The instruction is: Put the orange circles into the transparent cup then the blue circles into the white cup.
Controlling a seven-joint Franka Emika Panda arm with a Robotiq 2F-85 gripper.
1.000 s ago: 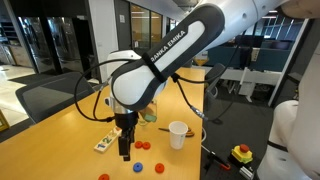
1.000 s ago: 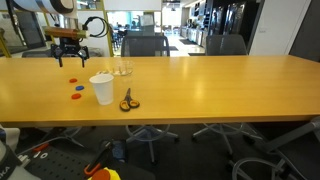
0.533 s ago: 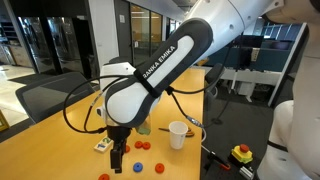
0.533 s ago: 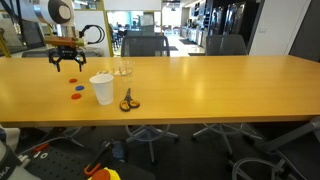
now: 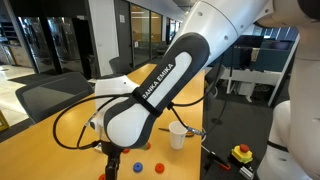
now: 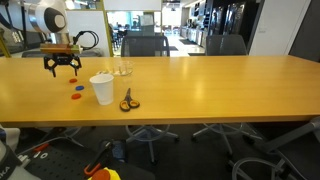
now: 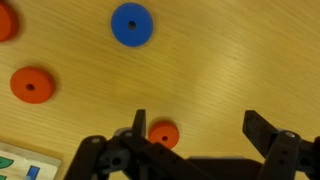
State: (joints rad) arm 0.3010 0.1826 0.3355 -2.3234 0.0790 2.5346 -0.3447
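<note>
I need to lower my gripper and shift it left in the wrist view, as the orange circle between its fingers is below it, off-center to that side.
My gripper (image 7: 200, 135) is open and empty, low over the wooden table; it also shows in both exterior views (image 5: 108, 166) (image 6: 62, 68). In the wrist view one orange circle (image 7: 164, 134) lies just inside the left finger. Another orange circle (image 7: 31, 85) lies to the left, a third (image 7: 4, 21) is cut by the edge, and a blue circle (image 7: 132, 24) lies above. The white cup (image 6: 102, 89) (image 5: 177, 134) stands apart from the gripper. The transparent cup (image 6: 123, 70) stands behind it. An orange circle (image 6: 76, 83) and a blue circle (image 6: 77, 96) lie left of the white cup.
Scissors with yellow handles (image 6: 129, 100) lie right of the white cup. A white patterned board (image 7: 20, 165) lies at the lower left of the wrist view. Office chairs (image 6: 140, 45) stand along the table's far side. The arm's bulk (image 5: 150, 95) hides part of the table.
The arm has swung the gripper away from the cups, along the table and lower, over the scattered circles. The gripper stays open. No object has moved.
</note>
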